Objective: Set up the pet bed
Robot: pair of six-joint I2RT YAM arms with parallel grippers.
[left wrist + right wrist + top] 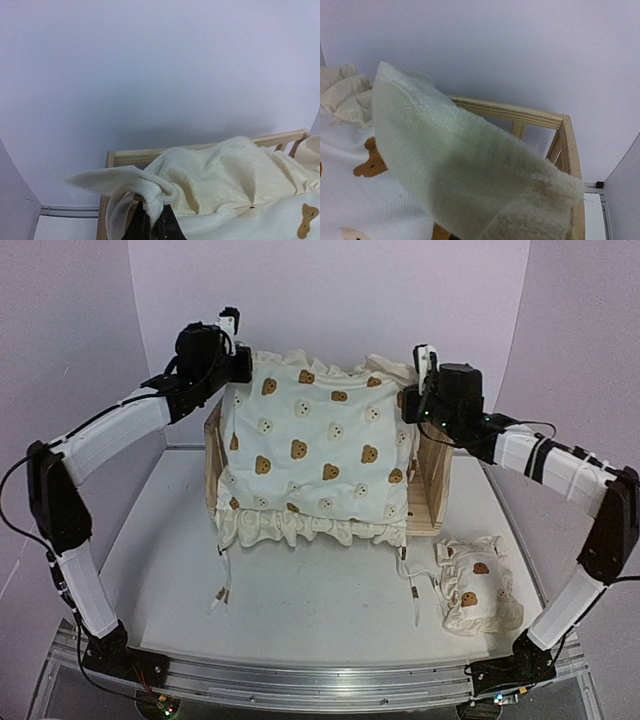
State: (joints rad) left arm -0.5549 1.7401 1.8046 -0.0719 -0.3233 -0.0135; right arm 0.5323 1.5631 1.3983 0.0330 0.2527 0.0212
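Note:
My right gripper carries the cushion's corner outward and down toward the bed's back bar (pixel 520 114) next and releases it, since it hangs upright over the bed's front.
The cream bear-print cushion (pixel 315 445) hangs upright like a curtain over the front of the pet bed (pixel 433 490). The bed's pine side rails show at both edges of the cushion. My left gripper (pixel 240 364) is shut on the cushion's upper left corner. In the left wrist view the dark fingers (pixel 167 225) pinch a bunched fleecy fold (pixel 150 192) in front of the bed's back rail (pixel 131 157). My right gripper (pixel 412 403) holds the upper right corner. In its wrist view the fleecy flap (pixel 470 170) hides the fingers, with the bed's rail (pixel 520 114) behind.
The small matching bear-print pillow (pixel 478 586) lies on the table at the front right, near the right arm's base. The cushion's ties (pixel 221 590) dangle onto the table in front of the bed. Lilac walls enclose the back and sides.

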